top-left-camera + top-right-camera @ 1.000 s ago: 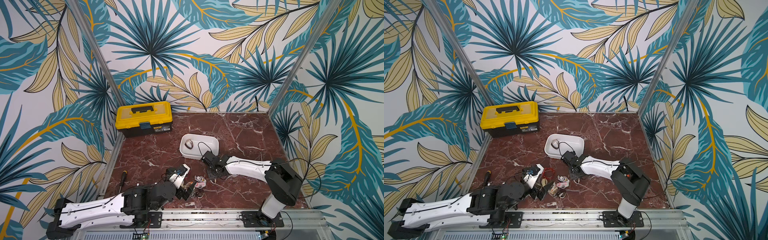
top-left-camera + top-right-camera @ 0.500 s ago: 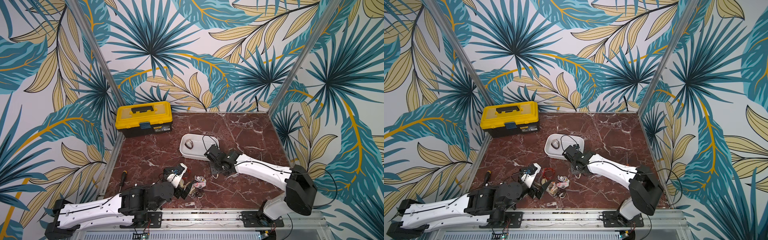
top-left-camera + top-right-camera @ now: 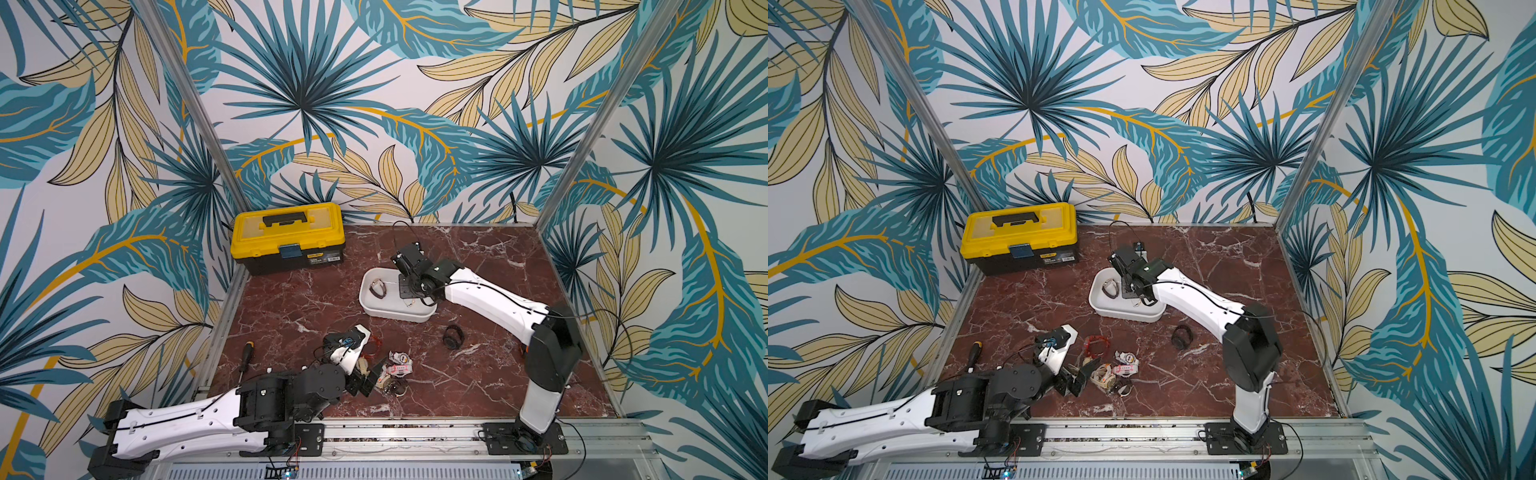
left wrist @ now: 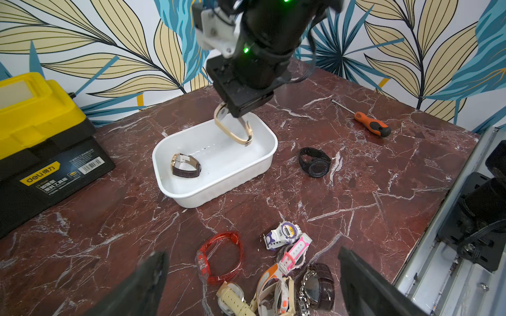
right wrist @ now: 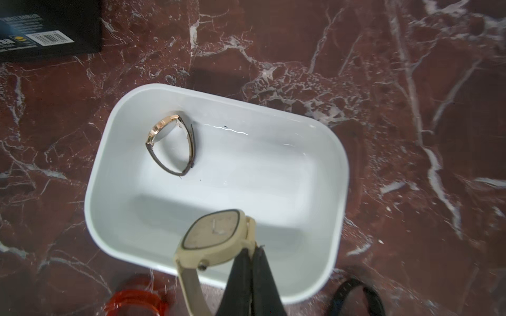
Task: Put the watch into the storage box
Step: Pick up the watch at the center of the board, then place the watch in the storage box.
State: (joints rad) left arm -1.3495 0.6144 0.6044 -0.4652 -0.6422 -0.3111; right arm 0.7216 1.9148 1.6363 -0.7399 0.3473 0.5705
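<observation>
The storage box's bare bottom (image 5: 225, 164) beside the gold watch is clear for the cream watch (image 5: 213, 238). My right gripper will next lower and move outward to that patch, then release the cream watch's strap.
The storage box (image 3: 365, 300) (image 3: 1095, 302) (image 4: 191, 197) (image 5: 93, 191), a shallow white tub, sits mid-table. A gold watch with a brown strap (image 5: 169, 145) (image 4: 186, 165) lies inside it. My right gripper (image 5: 253, 250) (image 3: 409, 291) (image 3: 1129, 291) hangs over the box's inside, shut on the strap of a cream watch (image 5: 213, 238) (image 4: 232, 131) that dangles above the box floor. My left gripper (image 4: 252, 253) (image 3: 370, 378) is open, high over a pile of watches (image 4: 284, 262) near the front edge, holding nothing.
A yellow-lidded black toolbox (image 3: 289, 237) (image 4: 41, 131) stands at the back left. A black watch (image 3: 452, 336) (image 4: 315, 162) lies right of the box and a red clear watch (image 4: 221, 257) by the pile. One screwdriver (image 3: 246, 353) lies at front left, an orange one (image 4: 371, 127) by the right wall.
My right arm has swung from the middle of the table back over the white box, carrying the cream watch. The left arm has stayed put.
</observation>
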